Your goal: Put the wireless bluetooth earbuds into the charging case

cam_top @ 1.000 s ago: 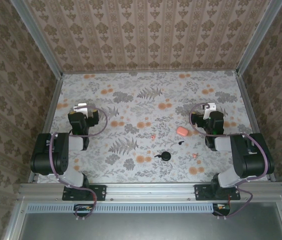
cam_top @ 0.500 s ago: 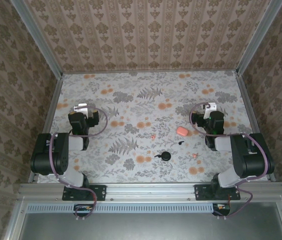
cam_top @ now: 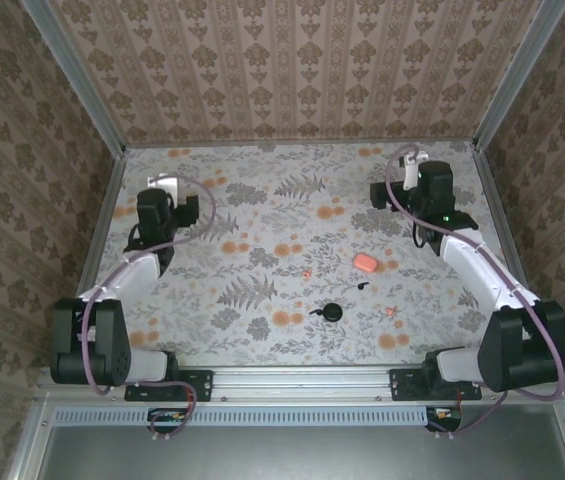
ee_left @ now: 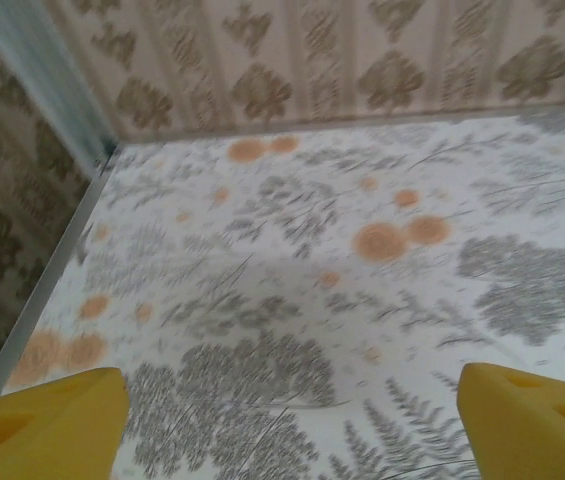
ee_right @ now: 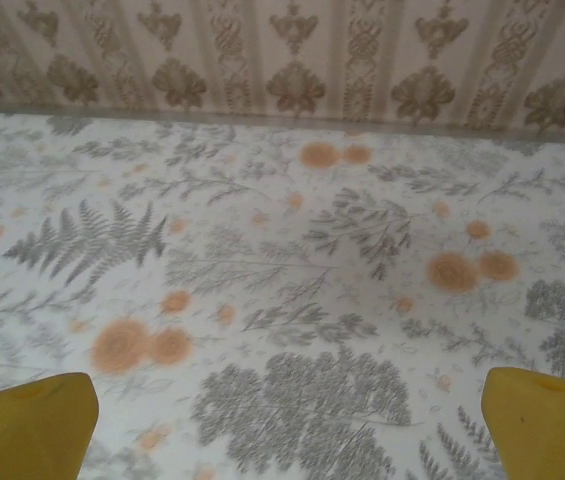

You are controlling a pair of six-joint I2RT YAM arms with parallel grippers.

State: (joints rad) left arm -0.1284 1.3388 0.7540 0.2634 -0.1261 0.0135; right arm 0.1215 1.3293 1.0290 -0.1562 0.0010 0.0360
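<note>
The robot's right gripper is open and will next go back and down around the salmon-pink charging case (cam_top: 365, 262), then close.
On the floral table (cam_top: 262, 210), a salmon-pink charging case (cam_top: 365, 262) lies right of centre and a round black case (cam_top: 333, 312) sits nearer the front. One tiny pink earbud (cam_top: 307, 272) rests left of the pink case, another pink earbud (cam_top: 394, 313) right of the black case. A small black earbud (cam_top: 362, 285) lies between the cases. My left gripper (cam_top: 162, 203) hangs over the far left of the table, away from all of them. In the left wrist view the left gripper (ee_left: 287, 420) is open over bare cloth. My right gripper (cam_top: 428, 190) is at the far right; seen from the right wrist, it (ee_right: 287, 425) is open with nothing in it.
Patterned walls enclose the table on three sides, with metal rails (cam_top: 102, 225) along the left and right edges. A small black piece (cam_top: 315, 314) lies just left of the black case. The arm bases stand at the near edge.
Both arms have stretched out from their folded poses, carrying the grippers toward the far wall. The cases and earbuds have not moved.
</note>
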